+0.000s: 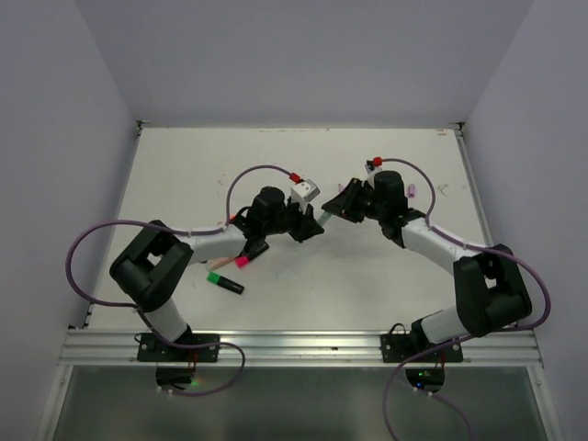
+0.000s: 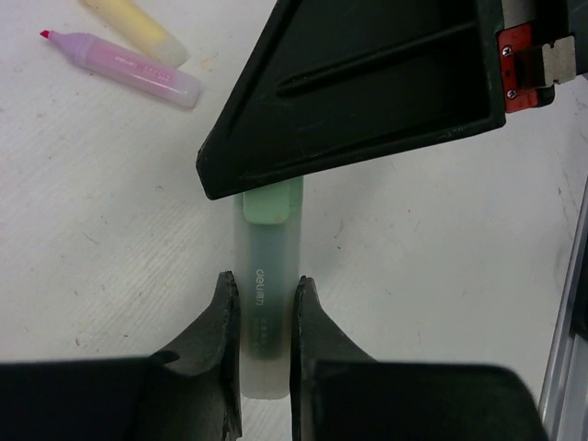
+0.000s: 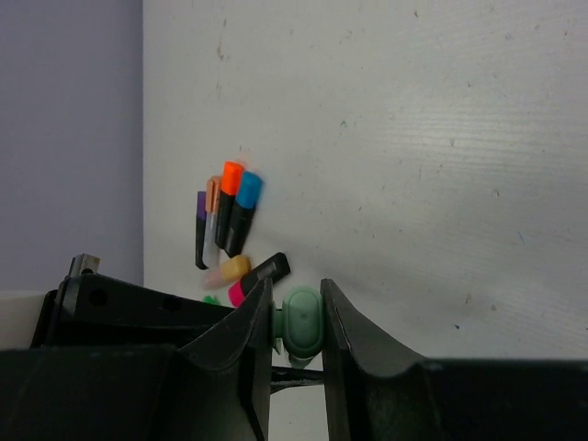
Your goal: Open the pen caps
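The tabletop (image 1: pixel 422 198) beside the purple cap is free, to the right of my right gripper in the top view. The green cap should go there, so I should carry it over, lower it and let go.
A mint pen (image 2: pixel 265 312) is held above the table between both grippers. My left gripper (image 2: pixel 265 283) is shut on its translucent barrel near the rear end. The pen's green cap (image 2: pixel 272 204) points away and goes under my right gripper (image 2: pixel 367 92). In the right wrist view my right gripper (image 3: pixel 296 292) is shut on that green cap (image 3: pixel 300 323), seen end-on. In the top view the left gripper (image 1: pixel 308 226) and right gripper (image 1: pixel 336 212) meet at the table's middle, with the pen (image 1: pixel 323 220) between them.
A pastel purple pen (image 2: pixel 129 66) with a bare pink tip and a yellow pen (image 2: pixel 138 28) lie on the table. Several black-barrelled pens with orange (image 3: pixel 231 173), blue (image 3: pixel 248 188) and purple (image 3: pixel 201 207) ends lie together. A green-ended pen (image 1: pixel 225 281) lies near the left arm.
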